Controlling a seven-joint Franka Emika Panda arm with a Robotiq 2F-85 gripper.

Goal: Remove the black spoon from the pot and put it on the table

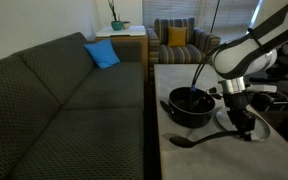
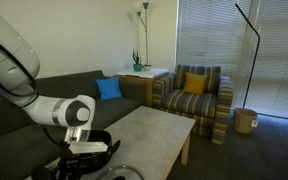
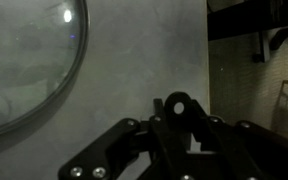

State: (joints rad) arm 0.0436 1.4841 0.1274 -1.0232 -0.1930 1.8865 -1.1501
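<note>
I still hold the handle end above the table. Next, my gripper moves down toward the bare tabletop (image 1: 243,153) beside the glass lid and releases the spoon.
The black spoon (image 1: 199,136) is out of the pot and lies low along the grey table (image 1: 184,162), its oval bowl toward the left edge, by the sofa. My gripper (image 1: 242,126) is shut on its handle end. In the wrist view that end with its hole (image 3: 177,105) sticks out between the closed fingers (image 3: 179,135) above the table top (image 3: 134,60). The black pot (image 1: 189,106) stands just behind the spoon. In an exterior view the gripper (image 2: 77,158) hangs beside the pot (image 2: 99,140); the spoon is hard to make out there.
A round glass lid (image 3: 24,70) lies on the table beside the gripper. A dark sofa (image 1: 64,95) runs along the table's side. A striped armchair (image 2: 194,95), a wooden side table with a plant (image 1: 119,30) and a floor lamp (image 2: 254,60) stand beyond.
</note>
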